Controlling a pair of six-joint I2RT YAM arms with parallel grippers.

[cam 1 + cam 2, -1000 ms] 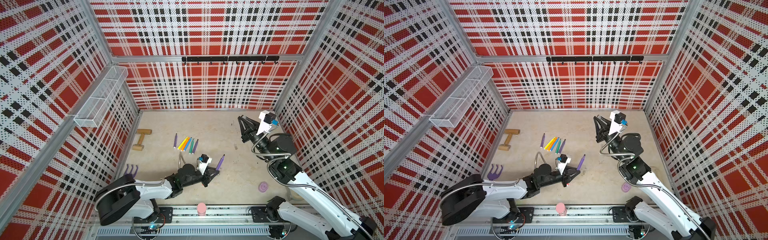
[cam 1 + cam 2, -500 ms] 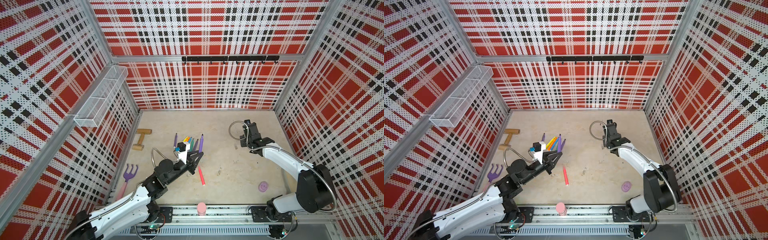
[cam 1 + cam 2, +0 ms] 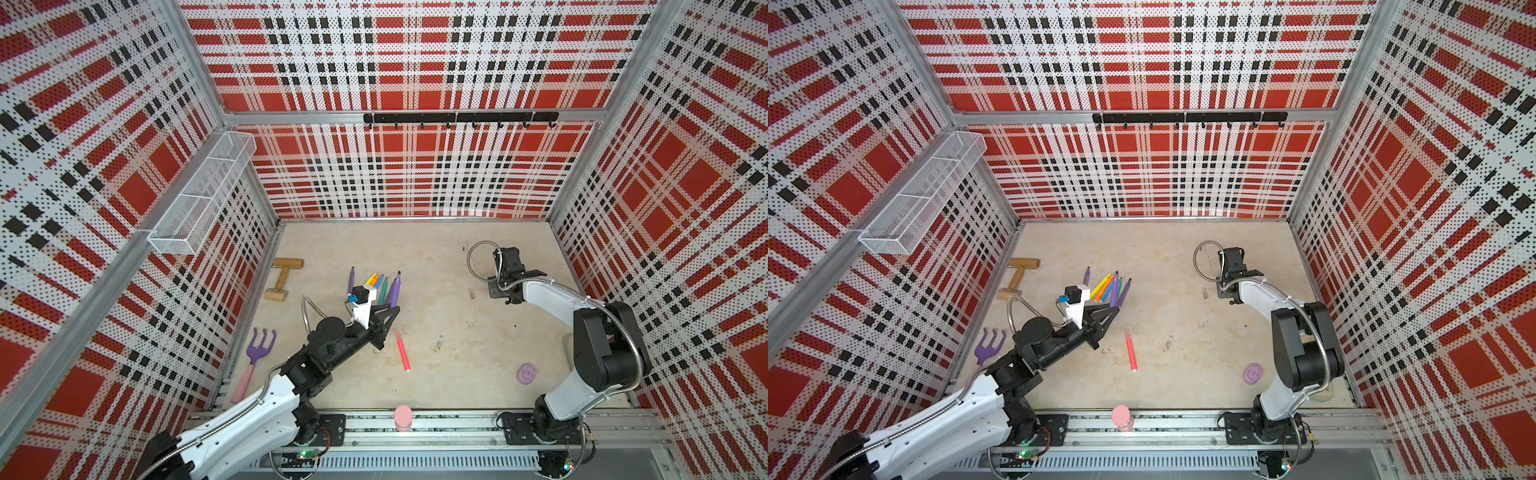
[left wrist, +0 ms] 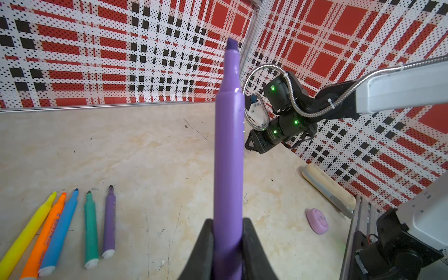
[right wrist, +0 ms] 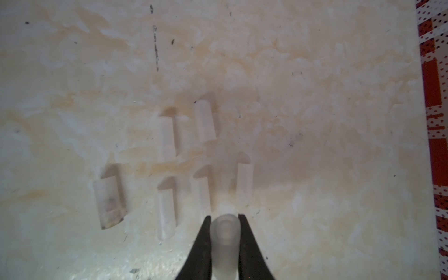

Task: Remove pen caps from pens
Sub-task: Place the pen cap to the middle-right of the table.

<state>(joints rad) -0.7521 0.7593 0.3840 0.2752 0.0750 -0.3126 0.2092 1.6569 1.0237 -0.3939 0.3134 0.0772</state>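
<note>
Next, the right gripper moves outward and down to release the cap on the bare tabletop (image 5: 232,140) beside the farthest loose cap, since that spot lies empty.
My left gripper (image 4: 228,230) is shut on the barrel of a purple pen (image 4: 229,145), whose bare dark tip points away from the jaws. In both top views this left gripper (image 3: 388,311) hovers just in front of a row of uncapped pens (image 3: 380,286): yellow (image 4: 26,232), orange, blue, teal (image 4: 91,230) and purple. A red pen (image 3: 402,351) lies alone nearer the front. My right gripper (image 5: 224,223) is shut on a translucent pen cap (image 5: 224,242), low over several loose pen caps (image 5: 166,135) on the table. From above, the right gripper (image 3: 498,291) points down at the back right.
A purple garden fork (image 3: 257,353) and a wooden roller (image 3: 282,278) lie by the left wall. A lilac disc (image 3: 526,373) sits front right and a pink cylinder (image 3: 403,417) on the front rail. A wire basket (image 3: 203,195) hangs on the left wall.
Since a second ago my left arm carried the purple pen back toward the pen row, and my right arm came down to the table at the back right. Both have moved in the last half second.
</note>
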